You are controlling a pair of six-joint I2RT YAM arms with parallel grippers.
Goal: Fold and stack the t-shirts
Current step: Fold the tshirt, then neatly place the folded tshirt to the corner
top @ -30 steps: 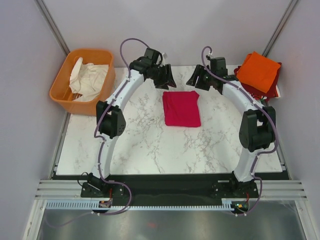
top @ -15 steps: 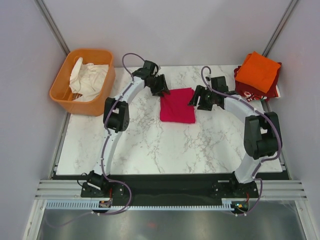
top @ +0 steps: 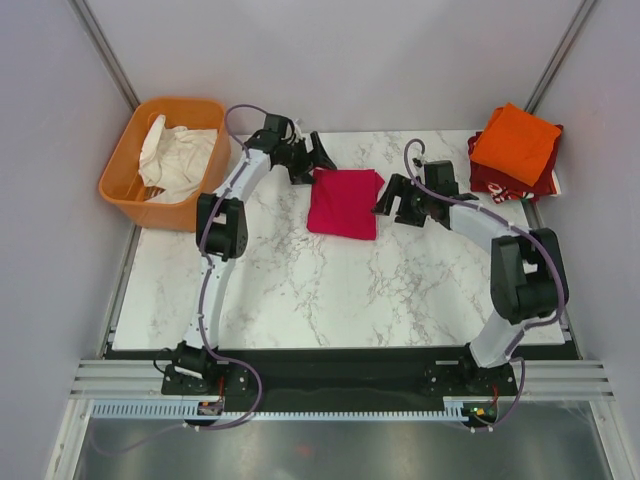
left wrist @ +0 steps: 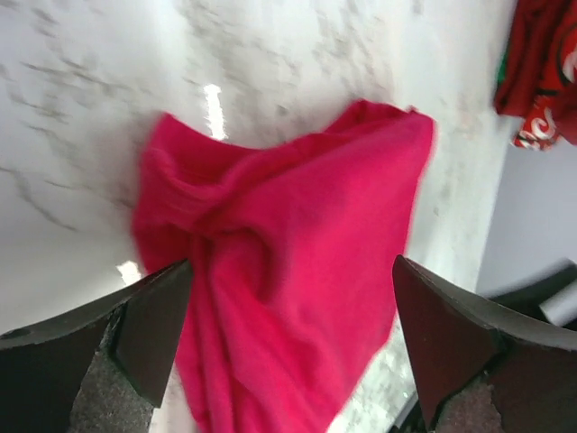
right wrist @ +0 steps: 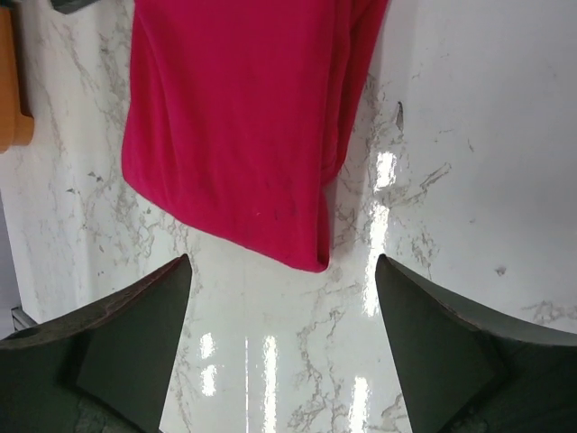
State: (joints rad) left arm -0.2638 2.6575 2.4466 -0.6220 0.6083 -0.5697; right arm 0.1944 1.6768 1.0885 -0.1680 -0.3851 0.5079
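Note:
The right gripper moves outward and down next, onto the pink t-shirt's far corner away from the basket, where a layer sticks out.
The folded magenta-pink t-shirt (top: pixel 343 203) lies on the marble table (top: pixel 300 290), slightly rumpled at its far left corner. My left gripper (top: pixel 311 165) hovers at that corner. In the left wrist view its jaws stand wide open (left wrist: pixel 293 352), with the pink t-shirt (left wrist: pixel 288 262) lying loose below them. My right gripper (top: pixel 389 201) sits just off the shirt's right edge, also open (right wrist: pixel 282 361) over bare marble, the pink t-shirt (right wrist: pixel 243 126) ahead of it. The folded orange t-shirt (top: pixel 515 143) rests on the dark red t-shirt (top: pixel 497 181) at the far right corner.
An orange plastic basket (top: pixel 165 150) holding a white cloth (top: pixel 178 157) stands on the table's far left corner. Grey walls close in on both sides. The dark red t-shirt (left wrist: pixel 541 81) shows at the upper right of the left wrist view.
The pink t-shirt has slid left and toward the back and turned a little. The left arm moved left with it, the right one down and toward the front, and both sets of jaws have opened wider, leaving the shirt free.

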